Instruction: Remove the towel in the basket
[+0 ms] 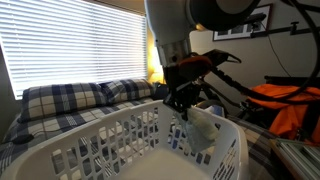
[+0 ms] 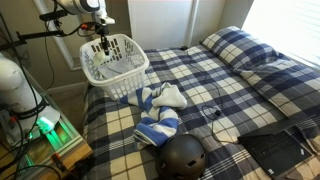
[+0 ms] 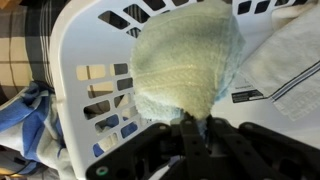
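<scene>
The striped cloth lies past the basket's side, so I will lift my gripper over the basket's rim, go above the middle of that cloth and release the towel (image 3: 185, 60).
The white lattice basket (image 1: 110, 140) stands on a plaid bed; it also shows in an exterior view (image 2: 112, 62) and in the wrist view (image 3: 85, 70). My gripper (image 3: 190, 122) is shut on a pale, cream-coloured towel (image 3: 185, 60), which hangs from the fingers just above the basket's inside. In an exterior view the gripper (image 1: 185, 100) holds the towel (image 1: 203, 130) at the basket's far wall. In an exterior view the gripper (image 2: 102, 42) sits over the basket; the towel can be seen there, hanging from the fingers.
A blue and white striped cloth (image 2: 155, 112) lies on the bed beside the basket. A black helmet (image 2: 183, 155) and a dark laptop (image 2: 285, 150) sit near the bed's front edge. Pillows (image 1: 75, 97) lie by the window. White printed fabric (image 3: 285, 80) lies in the basket.
</scene>
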You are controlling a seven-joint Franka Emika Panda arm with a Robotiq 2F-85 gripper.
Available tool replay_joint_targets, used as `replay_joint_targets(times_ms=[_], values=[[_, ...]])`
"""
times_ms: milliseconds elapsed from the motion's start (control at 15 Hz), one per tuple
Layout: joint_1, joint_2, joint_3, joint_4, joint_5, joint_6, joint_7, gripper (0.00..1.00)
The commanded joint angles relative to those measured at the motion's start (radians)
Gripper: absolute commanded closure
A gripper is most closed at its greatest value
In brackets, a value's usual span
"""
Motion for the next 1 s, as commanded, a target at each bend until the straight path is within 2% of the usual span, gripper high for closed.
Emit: replay_joint_targets(times_ms=[0, 600, 933], values=[[-0.063, -0.042, 0.005, -0.03, 0.014, 0.038, 0.082, 0.98], [-0.254, -0.228, -0.07, -0.144, -0.024, 0.026, 0.301, 0.98], [-0.398, -0.326, -0.122, -0.221, -0.084, 0.051, 0.402, 0.98]])
